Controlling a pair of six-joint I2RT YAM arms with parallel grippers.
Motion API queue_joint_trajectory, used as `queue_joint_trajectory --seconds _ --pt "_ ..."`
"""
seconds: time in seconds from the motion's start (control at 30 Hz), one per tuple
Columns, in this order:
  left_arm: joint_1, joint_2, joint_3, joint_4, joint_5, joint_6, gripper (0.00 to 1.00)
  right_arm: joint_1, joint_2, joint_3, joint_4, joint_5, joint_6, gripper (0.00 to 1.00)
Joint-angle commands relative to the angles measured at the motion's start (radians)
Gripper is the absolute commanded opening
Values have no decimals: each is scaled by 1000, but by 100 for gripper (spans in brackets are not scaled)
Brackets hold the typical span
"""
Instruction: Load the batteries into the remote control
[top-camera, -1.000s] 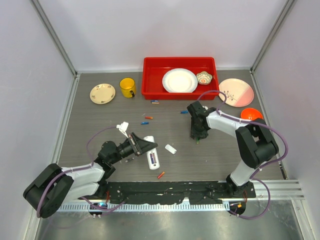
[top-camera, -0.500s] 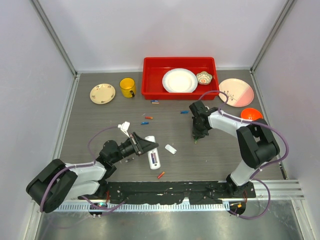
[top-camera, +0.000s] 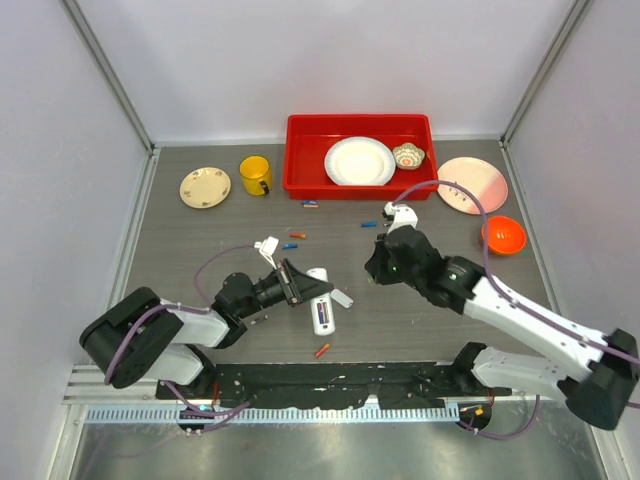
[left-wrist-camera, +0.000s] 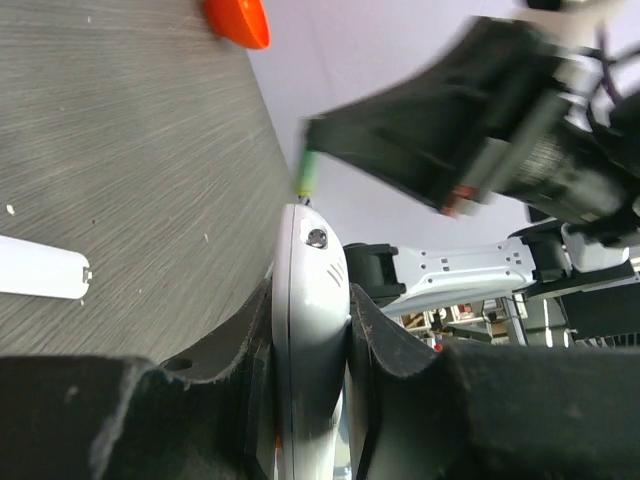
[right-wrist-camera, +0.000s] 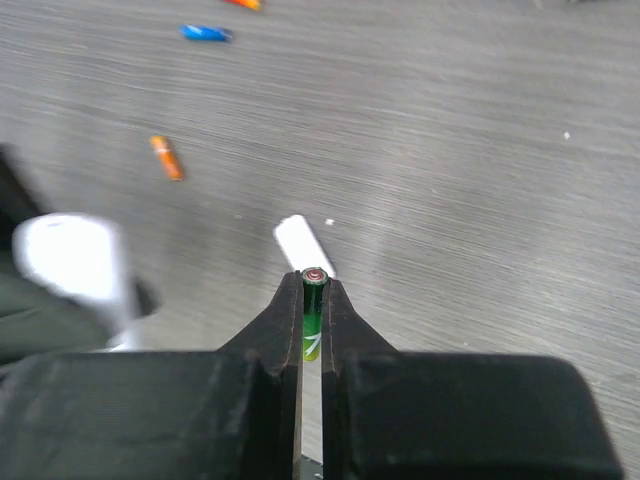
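The robot should next move its right gripper to the left in the top view, over the remote's open compartment (top-camera: 322, 313), to let go of the green battery, because the remote's back cover is off.
My left gripper (top-camera: 303, 287) is shut on the white remote control (top-camera: 321, 305) near its upper end; in the left wrist view the remote (left-wrist-camera: 312, 300) stands edge-on between my fingers. My right gripper (top-camera: 372, 271) is shut on a green battery (right-wrist-camera: 313, 312), held above the table just right of the remote. That battery's tip (left-wrist-camera: 308, 172) shows above the remote's end. The white back cover (top-camera: 342, 298) lies on the table between the grippers, also in the right wrist view (right-wrist-camera: 305, 243). Loose batteries lie about: orange (top-camera: 321, 350), blue (top-camera: 290, 245), orange (right-wrist-camera: 167, 157).
A red tray (top-camera: 300, 150) with a white plate (top-camera: 359, 161) and small bowl stands at the back. A yellow mug (top-camera: 255, 175), a cream plate (top-camera: 205, 187), a pink plate (top-camera: 473, 185) and an orange bowl (top-camera: 503, 235) are around it. More batteries lie near the tray's front.
My right gripper has lifted off the table with the green battery and swung left toward the remote. My left gripper has moved right with the remote in it.
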Motion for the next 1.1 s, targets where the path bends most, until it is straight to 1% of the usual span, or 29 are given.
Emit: queue_joint_trajectory --seconds 0.0,0.03,0.1,0.23,0.33,0.43,0.53,0.73,0.83,1.07 --pt "-34 90 44 282 -77 -21 0 89 -156 -12 1 126 23 1" --pt "-42 122 50 314 -85 -27 0 101 -177 -22 -2 134 22 1" --pt "-45 147 83 314 -89 -31 0 135 -224 -55 13 139 5 1" --pt "-57 176 128 314 -117 -18 0 168 -382 -126 72 134 -18 1" --pt "-65 195 152 314 -152 -13 0 176 -431 -148 93 119 -27 1" --pt "-76 209 165 314 -198 -10 0 179 -436 -138 80 125 -27 1" --pt "-82 229 182 314 -240 -12 0 182 -399 -108 61 122 -16 1" --pt "-97 236 189 314 -336 -13 0 214 -332 -69 86 103 -4 1" --pt "-97 226 192 314 -353 -1 0 230 -316 -68 122 111 -13 1" --pt "-102 222 211 314 -344 10 0 282 -260 -48 182 105 -33 1"
